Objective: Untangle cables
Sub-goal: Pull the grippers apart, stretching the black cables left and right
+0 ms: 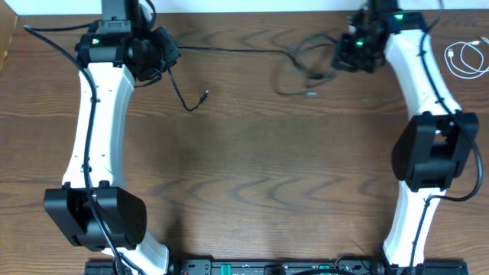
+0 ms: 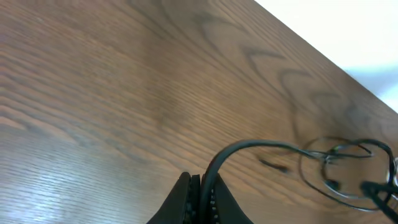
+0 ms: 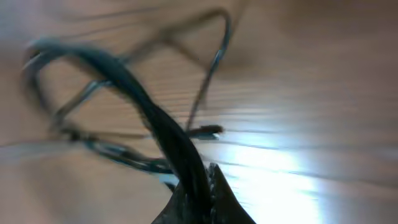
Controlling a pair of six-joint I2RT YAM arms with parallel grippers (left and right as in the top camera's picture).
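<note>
My right gripper should swing to the right in the overhead view, then return toward the tangle of loops to release the black cable, because it bunches there.
The black cable [image 1: 237,50] runs taut along the back of the table between both grippers. My left gripper [image 1: 173,50] is shut on it, and a free plug end [image 1: 205,96] hangs down beside it. In the left wrist view the jaws [image 2: 203,182] pinch the black cable [image 2: 249,145], which arcs right to a tangle of loops [image 2: 348,171]. My right gripper [image 1: 345,52] is shut on the cable at those loops [image 1: 302,67]. The right wrist view is blurred, with its gripper [image 3: 202,177] closed on the black cable [image 3: 137,93]. The white cable [image 1: 466,59] lies coiled at the far right, apart.
The table's back edge [image 1: 252,6] lies just behind both grippers, with a white surface beyond it. The left arm [image 1: 95,130] and the right arm [image 1: 428,145] stretch along the two sides from their bases at the front edge.
</note>
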